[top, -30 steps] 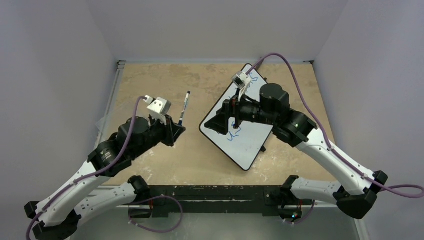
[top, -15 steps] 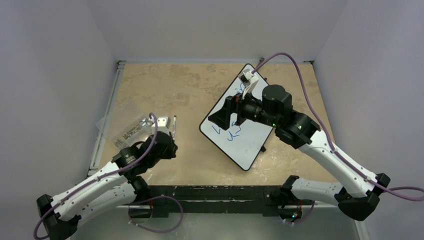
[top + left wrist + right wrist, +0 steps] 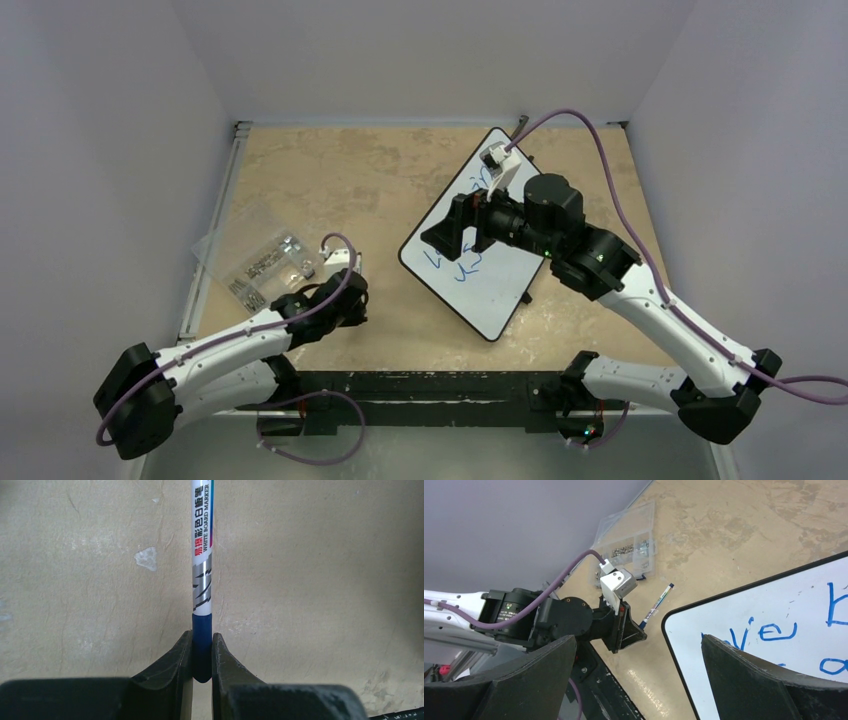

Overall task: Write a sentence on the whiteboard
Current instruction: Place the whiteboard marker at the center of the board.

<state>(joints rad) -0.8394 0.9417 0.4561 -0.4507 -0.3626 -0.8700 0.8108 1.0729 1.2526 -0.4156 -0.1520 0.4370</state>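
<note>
I need to lower my left gripper a little first and then open it, to put the white board marker [image 3: 202,575] on the empty table beside the whiteboard [image 3: 495,290].
The whiteboard [image 3: 495,290] lies tilted on the table right of centre; it also shows in the right wrist view [image 3: 774,650]. The sentence [image 3: 455,266] is in blue strokes; letters reading "ve" [image 3: 769,630] show near the board's corner. My left gripper [image 3: 202,655] is shut on the blue end of a white board marker [image 3: 202,575], low over the table left of the board. The same marker [image 3: 656,605] points away from the left gripper [image 3: 631,632]. My right gripper [image 3: 458,228] is open wide and empty above the board's left corner.
A clear plastic box of small screws [image 3: 258,262] sits at the table's left edge, beside the left arm; it also shows in the right wrist view [image 3: 631,545]. The black mounting rail [image 3: 420,385] runs along the near edge.
My left arm has pulled back toward the near edge and dropped low, taking the marker with it and uncovering the plastic box. My right gripper has shifted only slightly over the board.
</note>
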